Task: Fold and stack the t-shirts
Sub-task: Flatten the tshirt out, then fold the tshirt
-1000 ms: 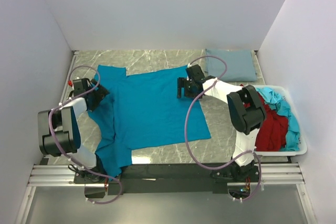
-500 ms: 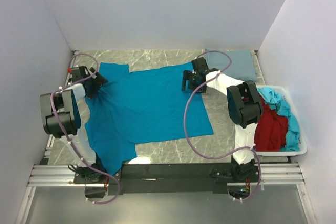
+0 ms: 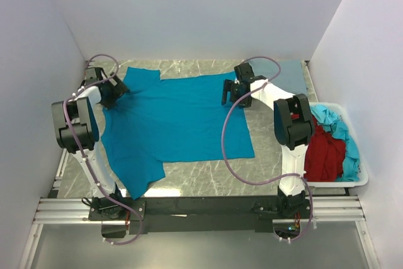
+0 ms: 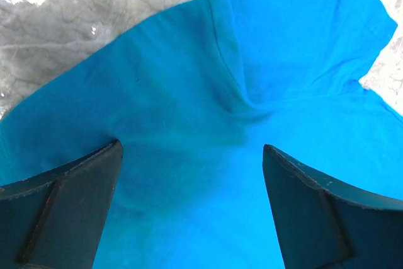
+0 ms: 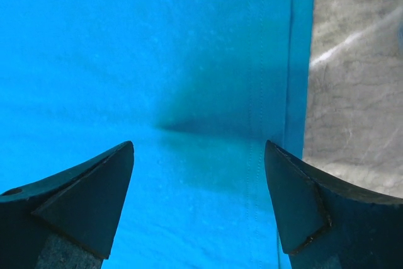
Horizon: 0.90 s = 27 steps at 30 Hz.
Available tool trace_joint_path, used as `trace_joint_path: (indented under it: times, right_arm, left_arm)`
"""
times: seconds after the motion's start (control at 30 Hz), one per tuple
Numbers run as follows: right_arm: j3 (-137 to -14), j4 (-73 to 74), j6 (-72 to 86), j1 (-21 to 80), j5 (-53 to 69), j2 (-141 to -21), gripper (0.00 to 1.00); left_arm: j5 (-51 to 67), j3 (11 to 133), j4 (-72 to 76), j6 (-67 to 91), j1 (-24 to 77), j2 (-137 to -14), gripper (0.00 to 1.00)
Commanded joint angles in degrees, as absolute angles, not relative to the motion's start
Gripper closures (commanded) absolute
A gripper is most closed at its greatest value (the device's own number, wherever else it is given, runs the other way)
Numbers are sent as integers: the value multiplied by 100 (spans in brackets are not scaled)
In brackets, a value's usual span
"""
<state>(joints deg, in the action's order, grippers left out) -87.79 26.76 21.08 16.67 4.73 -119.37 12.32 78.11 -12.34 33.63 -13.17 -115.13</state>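
Observation:
My left gripper needs to draw back over the shirt next, onto the front sleeve's hem, since that hem lies back toward my base from the gripper's open fingers.
A bright teal-blue t-shirt lies spread flat across the marble table, with one sleeve at the back left and one at the front left. My left gripper is open over the shirt's back left part, near the sleeve. In the left wrist view its jaws stand wide apart over puckered teal fabric. My right gripper is open over the shirt's back right edge. In the right wrist view its jaws straddle the stitched hem. A folded dusty grey-blue t-shirt lies at the back right.
A white plastic bin stands at the right edge and holds a crumpled dark red shirt and a light turquoise shirt. White walls close in the back and both sides. Bare marble shows at the front.
Both grippers moved toward the back of the table. The teal-blue shirt went back with them and now lies flatter and wider. The left arm is more stretched out.

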Motion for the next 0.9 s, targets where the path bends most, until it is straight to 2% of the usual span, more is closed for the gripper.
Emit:
trace_joint_path:
  times: [0.0, 0.2, 0.4, 0.47, 0.63, 0.73, 0.87]
  right_arm:
    - [-9202, 2847, 1864, 1626, 589, -11760, 10]
    - [-9019, 2681, 1863, 1644, 387, -10918, 8]
    - [-7157, 1847, 2241, 1731, 369, -9136, 7]
    - [-6488, 1723, 2408, 1784, 352, -8756, 7]
    - [-5434, 1556, 2707, 1793, 202, -7753, 6]
    - [-5178, 1626, 2777, 1793, 97, -7454, 6]
    - [-5142, 1740, 2821, 1784, 44, -7374, 6]
  left_arm:
    - [1458, 7972, -1565, 3269, -1345, -11286, 1]
    - [1767, 7762, -1389, 3559, -1336, -10259, 1]
    - [1733, 6523, -1545, 3980, -1214, -8668, 1]
    - [1048, 5937, -1722, 4296, -801, -8000, 1]
    - [572, 4476, -2090, 4947, 304, -6271, 1]
    - [133, 3746, -2827, 5395, 701, -5331, 1]
    - [106, 2789, -3977, 6325, 1273, -4159, 1]
